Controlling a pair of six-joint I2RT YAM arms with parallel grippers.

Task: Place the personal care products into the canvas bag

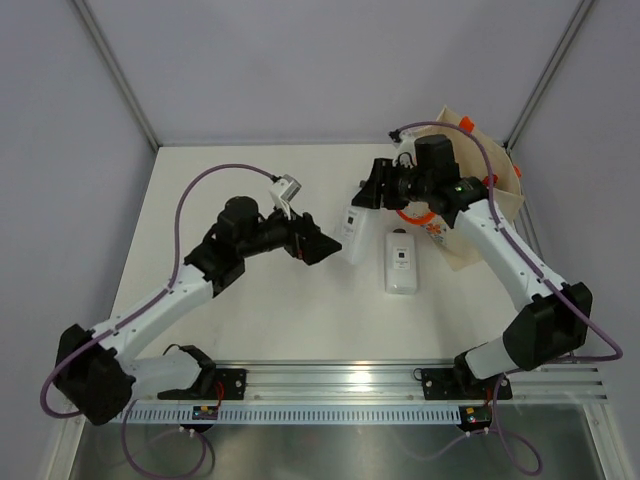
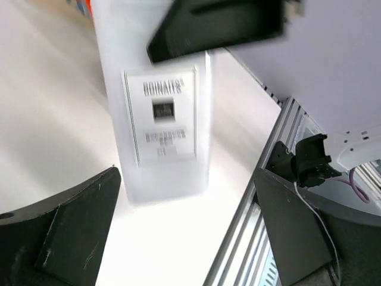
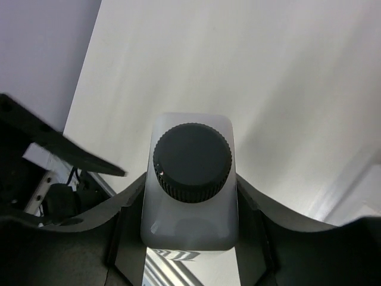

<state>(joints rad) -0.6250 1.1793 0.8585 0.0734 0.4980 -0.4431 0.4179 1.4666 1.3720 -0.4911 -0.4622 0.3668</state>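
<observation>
The opening (image 1: 474, 162) of the canvas bag stands open, so my right gripper raises the bottle outward past the orange handle next, then lowers the bottle in.
My right gripper (image 1: 366, 196) is shut on the top of a flat white rectangular bottle (image 1: 350, 238) with a black cap and holds it upright, its lower end well above the table. In the right wrist view the jaws (image 3: 190, 208) clamp the bottle's shoulders (image 3: 189, 229). My left gripper (image 1: 322, 245) is open and empty just left of that bottle; its view (image 2: 187, 202) shows the labelled side (image 2: 161, 137). Another pale flat bottle (image 1: 401, 262) lies on the table. The canvas bag (image 1: 490, 190) lies at the back right. Another product, partly red, is in view inside the bag.
The bag's orange handle (image 1: 415, 215) and floral print (image 1: 435, 235) lie just behind the lying bottle. An aluminium rail (image 1: 340, 378) runs along the near edge. Grey walls close in the table on the left, back and right.
</observation>
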